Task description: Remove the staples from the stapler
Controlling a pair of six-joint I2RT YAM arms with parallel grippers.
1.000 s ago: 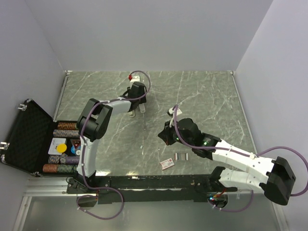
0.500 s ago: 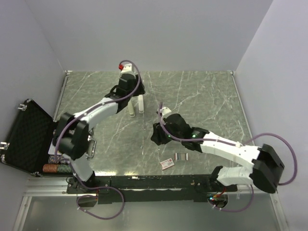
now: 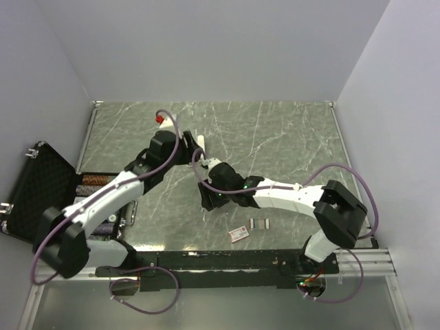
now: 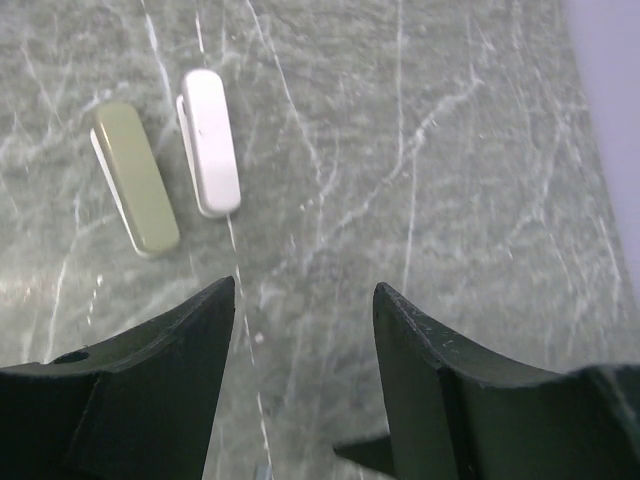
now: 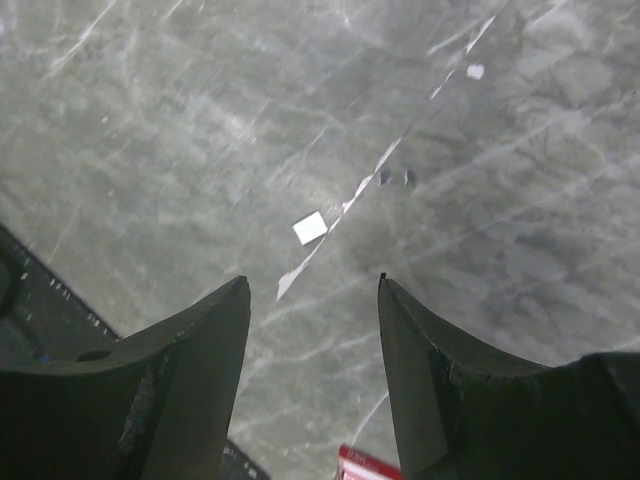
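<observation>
The right gripper will next go down and to the right in the wrist view onto the small dark-ended piece, because it lies below the fingers and to that side.
Two staplers lie side by side on the marble table, an olive-green stapler (image 4: 135, 178) and a white stapler (image 4: 210, 140) (image 3: 201, 142), both closed. My left gripper (image 4: 305, 300) (image 3: 187, 152) hovers open just short of them, nothing between its fingers. The staples (image 3: 259, 223) lie as short silvery strips near the front edge. My right gripper (image 5: 312, 285) (image 3: 205, 199) is open and empty over bare table, left of the staples.
A small red-and-white box (image 3: 239, 234) (image 5: 370, 468) lies beside the staples. A white paper scrap (image 5: 310, 227) sits on the table ahead of the right gripper. An open black case (image 3: 38, 196) with poker chips stands at the left edge.
The left arm has pulled back from over the staplers toward the left. The right arm has swept left across the table, away from the staples and box.
</observation>
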